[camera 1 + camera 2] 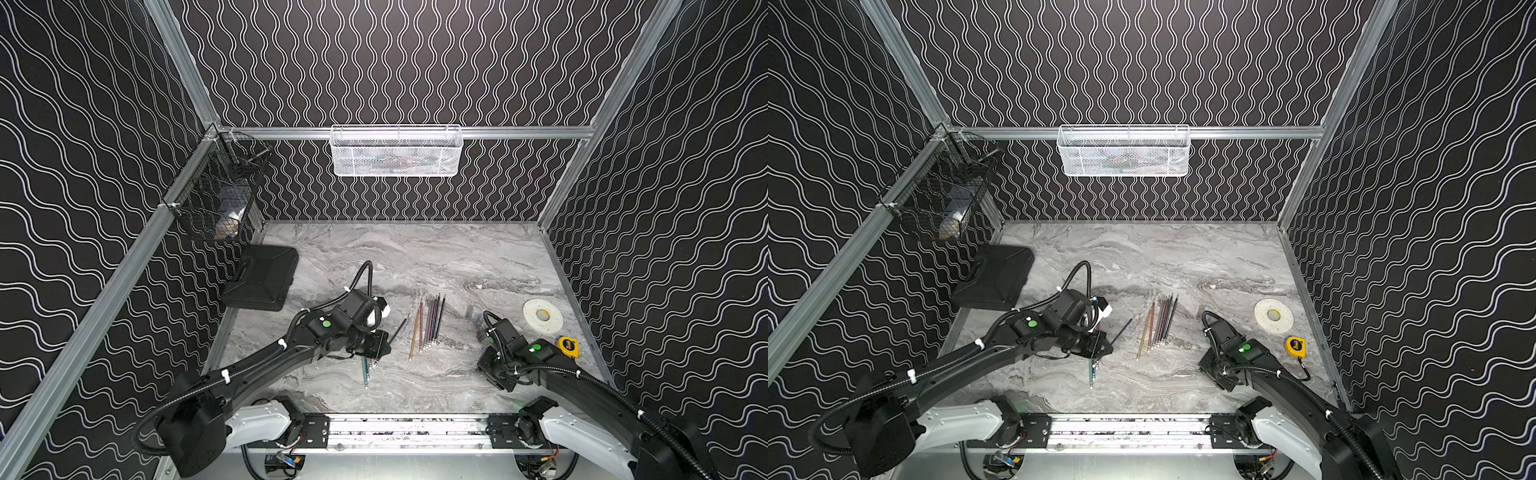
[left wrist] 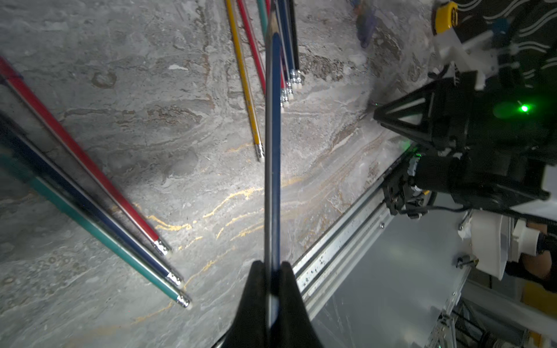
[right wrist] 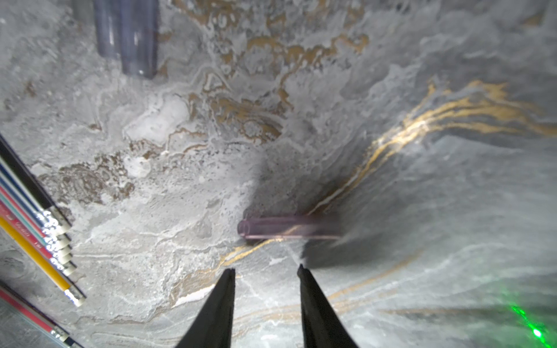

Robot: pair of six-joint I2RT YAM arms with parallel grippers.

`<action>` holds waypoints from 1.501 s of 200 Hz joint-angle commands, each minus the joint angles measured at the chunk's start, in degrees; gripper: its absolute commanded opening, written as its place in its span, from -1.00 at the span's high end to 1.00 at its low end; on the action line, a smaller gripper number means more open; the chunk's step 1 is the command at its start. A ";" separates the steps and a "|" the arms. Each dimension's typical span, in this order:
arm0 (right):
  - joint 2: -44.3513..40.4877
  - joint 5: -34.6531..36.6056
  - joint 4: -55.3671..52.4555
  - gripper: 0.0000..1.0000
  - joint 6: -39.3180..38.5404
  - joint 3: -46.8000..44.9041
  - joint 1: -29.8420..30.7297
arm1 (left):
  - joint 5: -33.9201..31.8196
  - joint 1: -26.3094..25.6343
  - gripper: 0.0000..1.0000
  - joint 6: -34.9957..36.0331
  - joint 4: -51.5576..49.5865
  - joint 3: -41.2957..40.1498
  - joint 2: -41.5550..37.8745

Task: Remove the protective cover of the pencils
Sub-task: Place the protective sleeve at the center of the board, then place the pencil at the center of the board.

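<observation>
My left gripper will next reach outward and down to the bare tabletop [image 1: 402, 331] [image 2: 210, 75] next to the yellow pencil, turn the uncovered pencil along the row and let go of it.
My left gripper [image 2: 272, 265] is shut on a dark blue pencil [image 2: 272, 135] near its rear end. The pencil's bare sharpened tip points toward the row of pencils [image 1: 428, 324] lying mid-table. In both top views the held pencil [image 1: 398, 331] sticks out from the left gripper [image 1: 387, 347]. Three more pencils [image 2: 90, 195] lie below that gripper. My right gripper [image 3: 265, 271] is open and empty, low over the table to the right of the row. A clear purplish protective cover [image 3: 289, 227] lies on the table just beyond its fingertips. Other loose covers [image 3: 126, 36] lie farther back.
A black case [image 1: 262, 276] sits at the left edge. A white tape roll [image 1: 542, 316] and a yellow tape measure [image 1: 567, 345] lie at the right. A white mesh basket [image 1: 395, 151] hangs on the back wall and a black wire basket [image 1: 216, 187] on the left wall.
</observation>
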 commanded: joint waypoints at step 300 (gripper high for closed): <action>-4.45 -15.31 -8.25 0.23 8.50 2.86 -14.84 | 4.72 6.31 0.38 -17.03 41.19 -5.60 25.94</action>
